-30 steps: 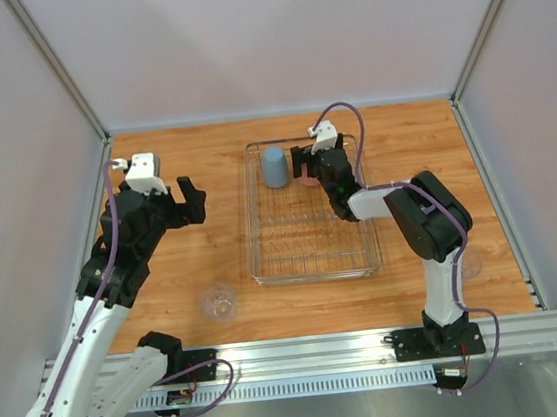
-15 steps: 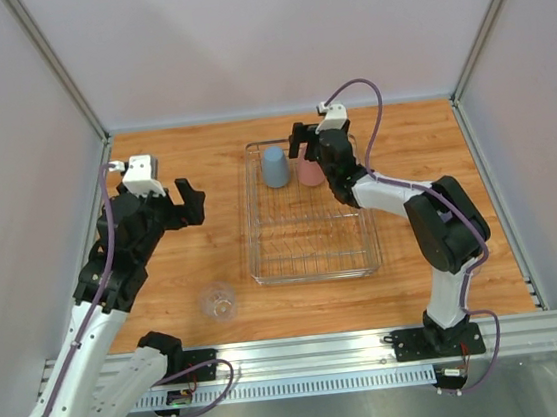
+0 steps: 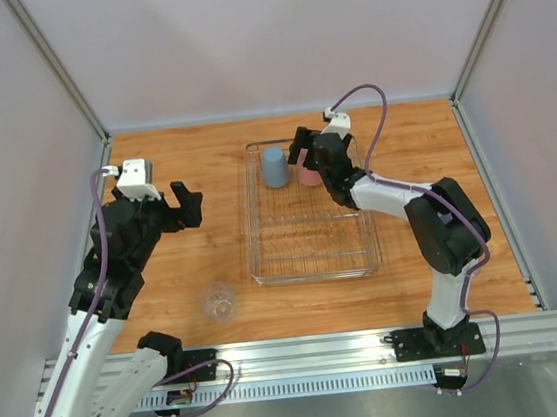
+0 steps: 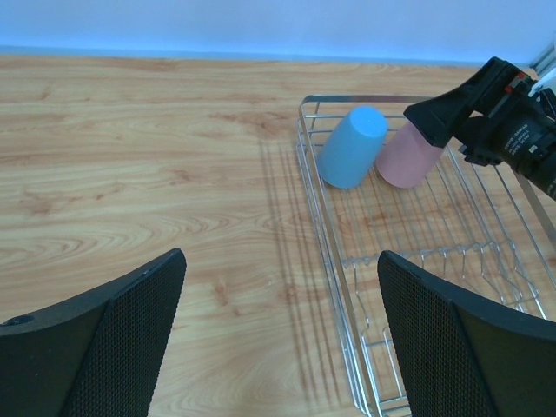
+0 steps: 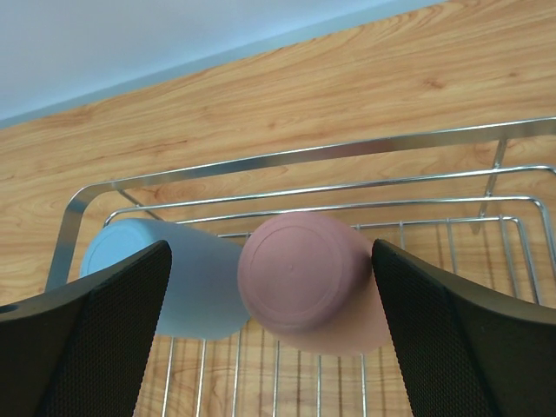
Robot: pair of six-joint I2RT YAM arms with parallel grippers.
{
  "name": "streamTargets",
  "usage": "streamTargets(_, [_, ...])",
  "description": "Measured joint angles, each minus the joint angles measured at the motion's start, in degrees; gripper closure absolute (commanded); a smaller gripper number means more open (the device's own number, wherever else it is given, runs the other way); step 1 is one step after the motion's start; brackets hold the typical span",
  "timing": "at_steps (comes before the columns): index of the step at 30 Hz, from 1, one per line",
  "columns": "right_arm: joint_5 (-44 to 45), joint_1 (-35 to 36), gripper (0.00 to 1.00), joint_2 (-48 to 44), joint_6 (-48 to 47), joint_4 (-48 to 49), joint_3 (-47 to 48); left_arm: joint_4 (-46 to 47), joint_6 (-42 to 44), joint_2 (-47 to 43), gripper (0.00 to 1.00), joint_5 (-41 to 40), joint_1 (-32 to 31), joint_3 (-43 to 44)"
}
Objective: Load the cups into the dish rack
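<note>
I should move my left gripper back and down onto the rim of the clear cup [image 3: 217, 302] next, as it's below the gripper, nearer my base and still outside the rack [image 3: 251, 222].
The dish rack [image 3: 251, 222] is a silver wire basket in the middle of the table. A blue cup [image 3: 274, 167] and a pink cup [image 3: 308, 174] stand upside down side by side at its far end. My right gripper [image 3: 304, 149] hovers open just above the pink cup [image 5: 304, 278] with nothing in it; the blue cup [image 5: 187, 278] is to its left. My left gripper [image 3: 180, 206] is open and empty over bare table left of the rack [image 4: 317, 208]. A clear cup [image 3: 217, 302] stands near the front left. The lavender cup is out of view.
Grey walls close in the table on three sides. The aluminium rail with the arm bases [image 3: 315, 350] runs along the near edge. The right arm's elbow [image 3: 441, 220] hangs over the table right of the rack.
My right gripper has let go of the pink cup in the rack and lifted up and back from it. My left arm has drifted slightly left.
</note>
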Motion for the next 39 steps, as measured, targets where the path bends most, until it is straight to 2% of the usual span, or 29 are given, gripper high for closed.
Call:
streamTargets(12, [2.1,1.9,0.0,-0.2,1.5,-1.8,3.4,-0.6,0.1,-0.9,0.0,0.1,0.0,-1.0])
streamTargets(18, [4.7,0.8,0.0,-3.9,-1.3,-12.4,7.4,-6.9,1.3,0.7,0.0,1.5,0.0,1.2])
streamTargets(22, [4.4,-1.9,0.0,-10.3,-2.8,-20.6,10.8,-13.3,1.7,3.9,0.02,3.0,0.0,6.3])
streamTargets(25, [2.8,-5.0,0.0,-17.4,-3.4,-26.3,11.8,-19.4,1.5,5.7,0.07,4.3,0.0,9.2])
streamTargets(30, [1.6,-7.6,0.0,-28.4,-3.5,-34.0,9.3,-32.0,0.0,8.0,0.11,8.2,0.0,12.0])
streamTargets(34, [-0.4,-7.3,0.0,-37.5,-2.1,-37.9,1.4,-40.9,-3.1,8.6,0.13,9.9,-0.1,10.4])
streamTargets(39, [-3.4,-7.0,0.0,-44.3,0.7,-40.9,-7.3,-42.8,-10.3,7.5,0.2,8.9,-2.0,0.7])
